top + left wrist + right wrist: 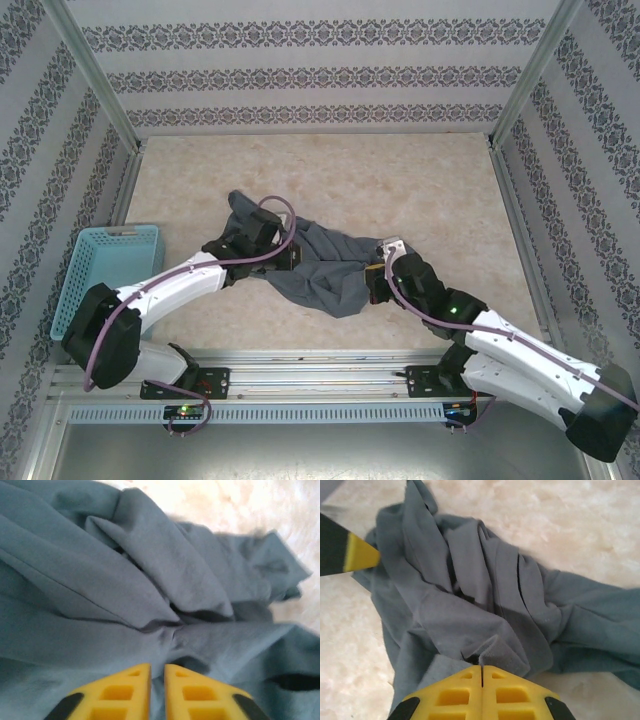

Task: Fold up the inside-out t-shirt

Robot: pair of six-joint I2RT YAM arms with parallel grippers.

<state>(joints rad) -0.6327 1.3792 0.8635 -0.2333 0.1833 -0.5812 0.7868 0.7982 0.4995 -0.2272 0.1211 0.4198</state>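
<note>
Next, the right gripper lifts the held hem fold, carries it outward over the crumpled heap and releases it while still high above the table, because the cloth there lies bunched.
The inside-out t-shirt (330, 268) lies crumpled in a slate-grey heap on the table's middle, with one sleeve trailing toward the far left. My left gripper (291, 256) is at the heap's left side. In the left wrist view its yellow fingers (157, 672) stand a narrow gap apart, open, with shirt cloth (125, 580) showing in the gap. My right gripper (378, 278) is at the heap's right edge. Its fingers (482, 669) are shut on a small raised fold of the shirt's (470, 590) hem. The left gripper's fingertip (361, 555) shows at the upper left of the right wrist view.
A light-blue mesh basket (110, 262) stands at the table's left edge, beside the left arm. Metal frame posts and patterned walls enclose the table on three sides. Bare beige tabletop (400, 180) stretches behind the shirt and to its right.
</note>
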